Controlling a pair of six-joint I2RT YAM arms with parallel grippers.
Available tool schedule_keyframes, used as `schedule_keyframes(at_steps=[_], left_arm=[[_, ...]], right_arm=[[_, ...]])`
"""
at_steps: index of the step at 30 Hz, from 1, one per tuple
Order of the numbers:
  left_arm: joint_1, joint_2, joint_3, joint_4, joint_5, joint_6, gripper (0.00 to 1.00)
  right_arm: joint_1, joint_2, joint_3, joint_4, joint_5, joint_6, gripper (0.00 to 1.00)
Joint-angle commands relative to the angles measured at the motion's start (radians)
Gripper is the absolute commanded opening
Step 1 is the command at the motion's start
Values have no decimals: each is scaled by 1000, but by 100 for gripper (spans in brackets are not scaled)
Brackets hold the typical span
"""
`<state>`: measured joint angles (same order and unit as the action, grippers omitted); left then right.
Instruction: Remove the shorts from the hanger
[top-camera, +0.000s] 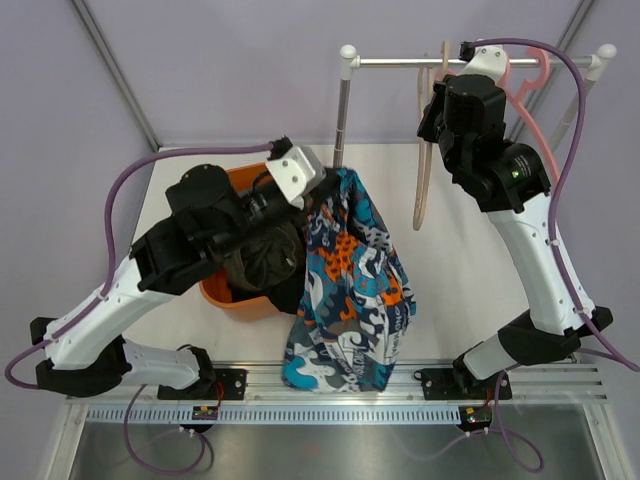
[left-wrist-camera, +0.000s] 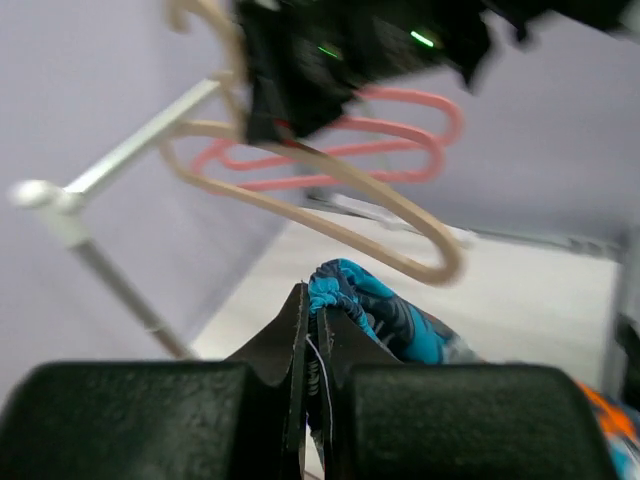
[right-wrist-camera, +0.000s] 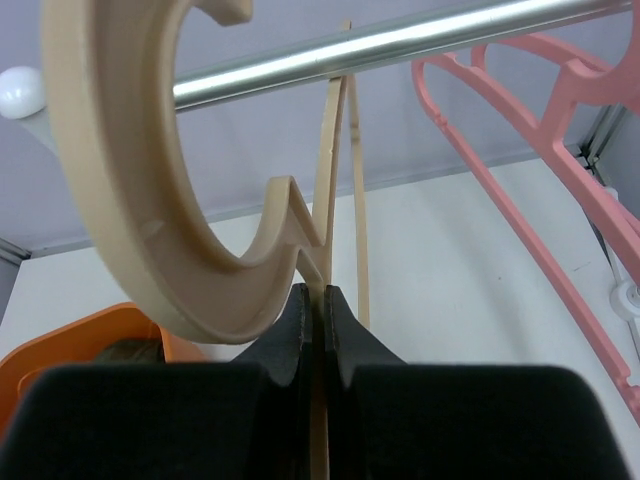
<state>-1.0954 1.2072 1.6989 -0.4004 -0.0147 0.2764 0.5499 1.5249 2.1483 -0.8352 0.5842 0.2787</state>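
Note:
The orange basket with the other shorts lies lower down, to the left of my left gripper in the top view. My left gripper should next swing that way, lower and release.
The patterned shorts (top-camera: 350, 290), in orange, blue, white and black, hang free of any hanger from my left gripper (top-camera: 325, 187). It is shut on their waistband, beside the rack's post. In the left wrist view the blue waistband (left-wrist-camera: 385, 310) is pinched between the closed jaws of the left gripper (left-wrist-camera: 315, 300). My right gripper (top-camera: 438, 100) is up at the rail, shut on the bare beige hanger (top-camera: 424, 170). In the right wrist view the right gripper (right-wrist-camera: 315, 295) clamps a thin bar of the beige hanger (right-wrist-camera: 130, 200). Dark olive and black shorts (top-camera: 255, 262) lie in the orange basket (top-camera: 222, 297).
A silver rail (top-camera: 400, 62) on a post (top-camera: 342, 120) spans the back of the table. A bare pink hanger (top-camera: 525, 85) hangs on the rail to the right of the beige one, and it also shows in the right wrist view (right-wrist-camera: 530, 150). The basket sits under my left arm.

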Motion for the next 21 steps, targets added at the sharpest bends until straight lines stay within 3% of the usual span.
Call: schedule_keyframes(at_steps=[1, 7, 15, 21], left_arm=[[11, 66, 177, 230, -358, 177, 0], [94, 253, 586, 320, -447, 274, 0], [232, 201, 559, 613, -465, 337, 0], [422, 198, 467, 637, -484, 256, 0]], right_arm=[[-8, -45, -27, 48, 6, 20, 0], [-10, -97, -103, 27, -21, 34, 0], [-10, -150, -174, 19, -29, 20, 0], [-10, -154, -182, 19, -32, 8, 0]])
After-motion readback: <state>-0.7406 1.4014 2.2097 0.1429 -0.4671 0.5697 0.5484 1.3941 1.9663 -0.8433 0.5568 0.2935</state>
